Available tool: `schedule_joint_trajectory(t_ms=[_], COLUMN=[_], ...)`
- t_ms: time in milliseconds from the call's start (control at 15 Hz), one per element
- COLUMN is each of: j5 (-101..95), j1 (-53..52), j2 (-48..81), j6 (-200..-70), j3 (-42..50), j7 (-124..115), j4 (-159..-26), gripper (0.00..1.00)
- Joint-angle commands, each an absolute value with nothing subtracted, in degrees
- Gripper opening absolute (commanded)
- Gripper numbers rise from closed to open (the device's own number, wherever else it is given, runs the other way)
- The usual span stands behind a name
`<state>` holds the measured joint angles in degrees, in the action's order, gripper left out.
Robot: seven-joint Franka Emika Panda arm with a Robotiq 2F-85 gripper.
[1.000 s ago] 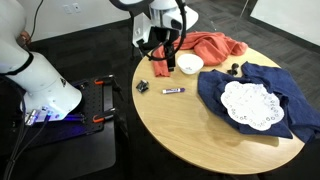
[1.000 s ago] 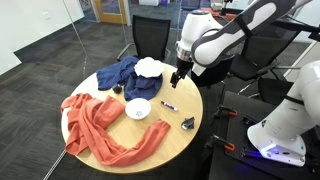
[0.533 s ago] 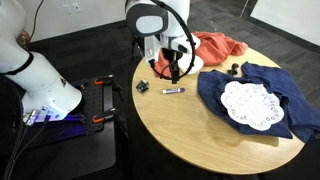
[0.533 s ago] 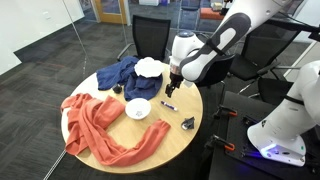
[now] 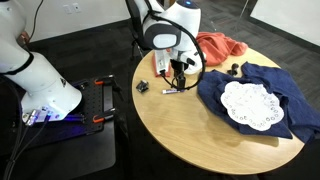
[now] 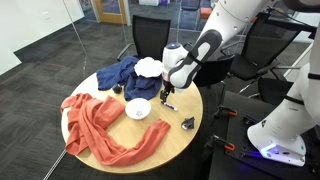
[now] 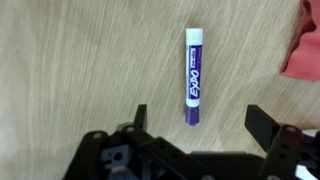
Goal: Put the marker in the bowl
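Note:
I will next lower my gripper's open fingers over the marker's label near the purple end (image 5: 174, 91) (image 7: 193, 93) and close them across it, because the bare wood on both sides gives them room.
The marker (image 7: 193, 78), white with a purple label and cap, lies flat on the round wooden table (image 5: 190, 130). It shows in both exterior views (image 5: 172, 91) (image 6: 168, 105). My gripper (image 7: 198, 120) is open and hangs just above the marker's purple end, one finger on each side, not touching it. The gripper also shows in both exterior views (image 5: 178, 80) (image 6: 167, 95). The small white bowl (image 6: 138, 108) stands empty on the table beside the red cloth, a short way from the marker. In the exterior view where the arm stands in front, the bowl is mostly hidden.
A red cloth (image 5: 215, 45) (image 6: 100, 125) lies crumpled by the bowl, its edge showing in the wrist view (image 7: 303, 50). A blue cloth (image 5: 260, 85) carries a white lace doily (image 5: 250, 103). A small dark lumpy object (image 5: 143, 87) (image 6: 187, 124) sits near the table edge.
The arm has come down toward the marker, so the open gripper now hangs just above the marker. The marker and bowl have not moved.

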<state>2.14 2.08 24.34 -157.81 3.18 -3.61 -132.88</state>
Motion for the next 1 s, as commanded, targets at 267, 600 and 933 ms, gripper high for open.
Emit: schedule_joint_trajectory(t_ms=[267,600,933], j5=[3.05,3.0,2.81], j1=[2.66,2.78,2.53], j2=[30.43,32.05,33.04], j6=[-154.6,-154.46,-154.35], j3=[3.23,3.42,3.74], j7=[-4.45,-4.48,-4.74], j4=[-127.74,-126.98,-126.6], gripper=[1.0,1.0,1.0])
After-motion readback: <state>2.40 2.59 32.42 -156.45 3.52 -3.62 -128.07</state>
